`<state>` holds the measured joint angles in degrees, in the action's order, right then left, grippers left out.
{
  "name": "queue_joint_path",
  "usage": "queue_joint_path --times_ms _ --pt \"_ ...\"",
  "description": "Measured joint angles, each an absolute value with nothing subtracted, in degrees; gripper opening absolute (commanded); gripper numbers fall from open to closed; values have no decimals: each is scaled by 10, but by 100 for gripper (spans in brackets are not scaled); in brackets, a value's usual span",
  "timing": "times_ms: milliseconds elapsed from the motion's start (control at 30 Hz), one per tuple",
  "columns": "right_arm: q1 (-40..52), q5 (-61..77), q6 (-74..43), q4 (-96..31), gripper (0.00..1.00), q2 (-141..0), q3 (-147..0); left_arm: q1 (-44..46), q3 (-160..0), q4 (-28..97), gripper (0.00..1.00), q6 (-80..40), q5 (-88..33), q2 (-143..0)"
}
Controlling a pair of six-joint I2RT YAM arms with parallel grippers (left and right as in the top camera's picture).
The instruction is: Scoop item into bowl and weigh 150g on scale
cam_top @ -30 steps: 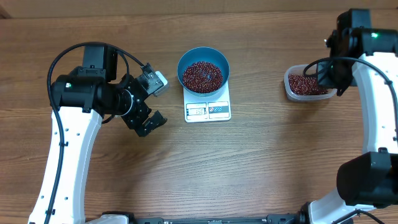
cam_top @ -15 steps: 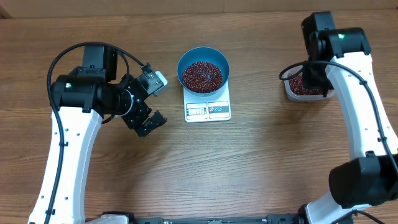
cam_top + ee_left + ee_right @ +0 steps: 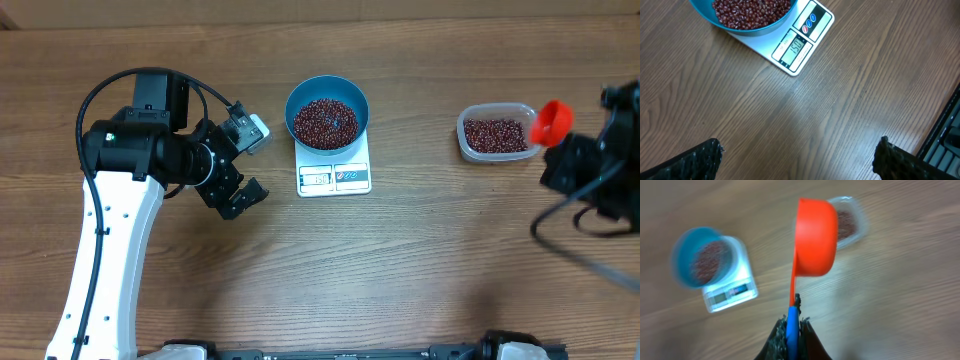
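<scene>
Next, my right gripper will lower the scoop [image 3: 815,235] to bare wood by the tub [image 3: 829,294], below it and to its left in the overhead view, and release, target weight showing.
The blue bowl [image 3: 327,95] holds a heap of red-brown beans [image 3: 324,122] and stands on the white scale [image 3: 335,178]. In the left wrist view the scale [image 3: 805,35] shows digits that look like 150 below the bowl [image 3: 756,31]. My left gripper [image 3: 250,165] hangs open over bare wood left of the scale, nothing between its fingers [image 3: 707,157]. My right gripper [image 3: 792,325] is shut on the blue handle of a red scoop [image 3: 815,235], which is lifted at the far right [image 3: 551,122], just right of the tub. I cannot see inside the scoop.
A clear plastic tub [image 3: 493,133] with more beans stands right of the scale. The right wrist view is blurred by motion. The left arm's white link [image 3: 105,250] runs down the left side of the table.
The right arm has swung away from over the tub toward the right edge, carrying the red scoop, so the tub now shows in full. The left arm has not moved.
</scene>
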<state>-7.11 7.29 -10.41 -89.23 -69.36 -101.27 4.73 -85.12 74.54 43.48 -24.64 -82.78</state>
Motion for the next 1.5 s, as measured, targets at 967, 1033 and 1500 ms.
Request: queue_joint_path --times_ms 967,1033,1500 --pt "-71 425 -150 -258 4 -694 -269 47 -852 746 100 435 -246 -828" --pt "-71 429 -150 -246 4 -701 -268 47 -852 746 100 435 -246 -828" --pt "-71 415 -152 -232 12 -737 -268 47 -852 746 100 435 -246 -828"
